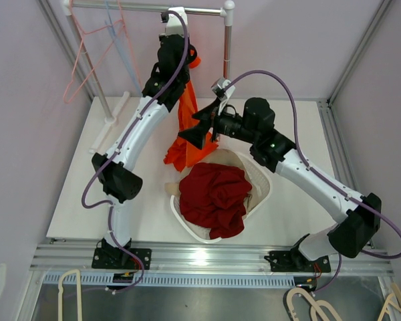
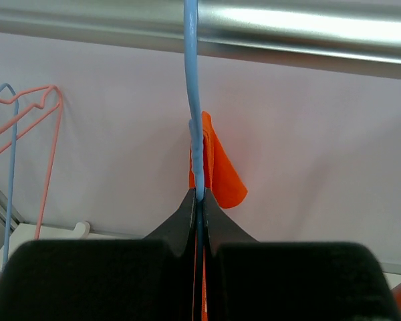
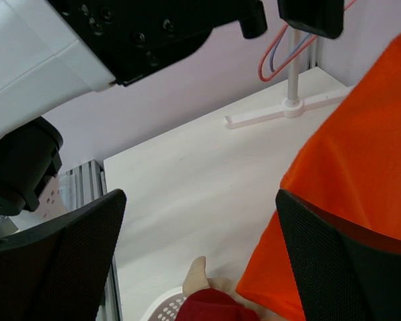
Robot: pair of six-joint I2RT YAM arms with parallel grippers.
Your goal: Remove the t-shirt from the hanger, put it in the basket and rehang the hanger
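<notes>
I see mostly the table and just an edge of the orange shirt between my right gripper's open fingers, so next I will draw that gripper back, then move it across onto the shirt's near sleeve (image 1: 190, 156) (image 3: 269, 286), by the shoulder.
An orange t-shirt (image 1: 187, 127) hangs below the rail (image 1: 134, 7) on a blue hanger (image 2: 194, 100) whose hook goes over the metal rail (image 2: 287, 27). My left gripper (image 2: 199, 197) is shut on the hanger's neck just under the hook, with a fold of the orange t-shirt (image 2: 220, 170) behind it. From above, the left gripper (image 1: 184, 63) sits at the shirt's top and hides the hanger. My right gripper (image 1: 202, 126) stands open beside the shirt's middle. In the right wrist view the right gripper (image 3: 199, 195) has mostly table and just an edge of the t-shirt between its fingers, and more of the t-shirt (image 3: 361, 154) lies behind the right finger.
A white basket (image 1: 264, 190) holds a dark red garment (image 1: 214, 194) below the shirt, with its rim (image 3: 160, 309) and a beige cloth (image 3: 197, 274) in the right wrist view. Empty pink hangers (image 1: 77, 60) and a blue one (image 1: 123, 40) hang at the rail's left. The rack's foot (image 3: 287, 110) rests on the table.
</notes>
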